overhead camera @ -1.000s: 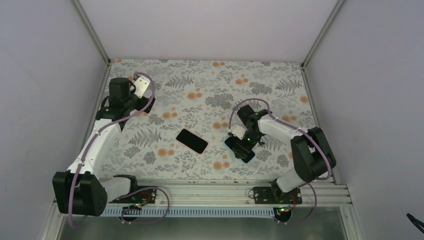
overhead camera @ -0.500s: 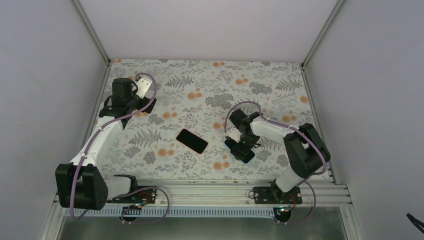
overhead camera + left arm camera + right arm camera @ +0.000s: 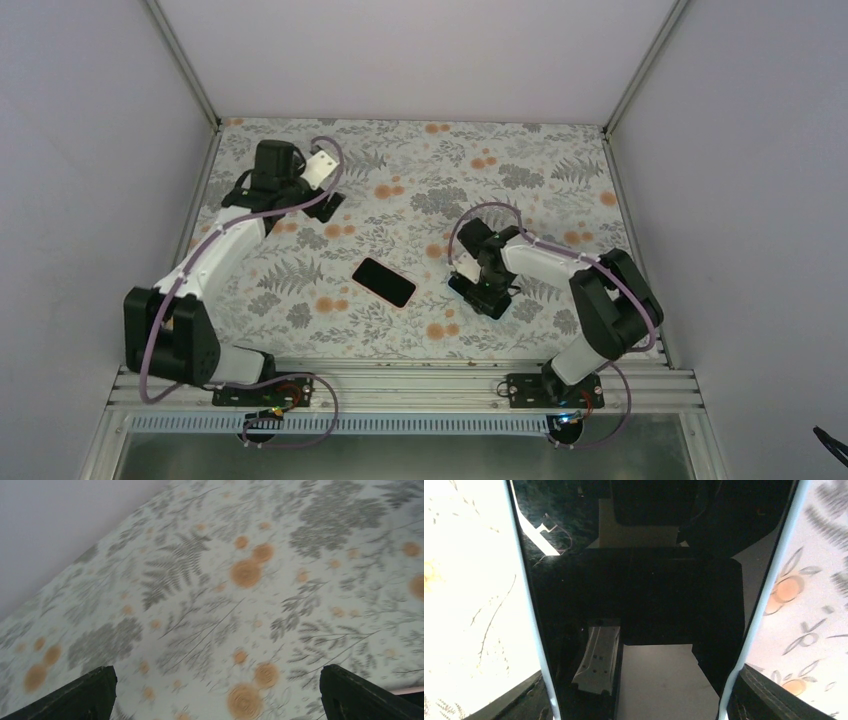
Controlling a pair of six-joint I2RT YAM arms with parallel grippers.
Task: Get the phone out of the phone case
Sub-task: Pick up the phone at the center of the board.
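Observation:
The left gripper will next turn and move across onto the case's end facing the slab, because that end is to the gripper's right in the top view.
A black phone with a glossy screen lies flat in a case with a pale blue rim, on the right of the table under my right wrist. My right gripper points straight down over it. Its dark fingertips press against the rim on both long sides. My left gripper hovers wide open over the back-left of the floral cloth, with nothing between its fingers.
A second flat black slab with a pinkish edge lies at the table's centre, left of my right gripper. Grey walls close in the table at the back and sides. A metal rail runs along the near edge.
My right gripper has settled lower over the phone and its jaws have narrowed onto the rim. The left arm has swung rightward along the back-left of the table.

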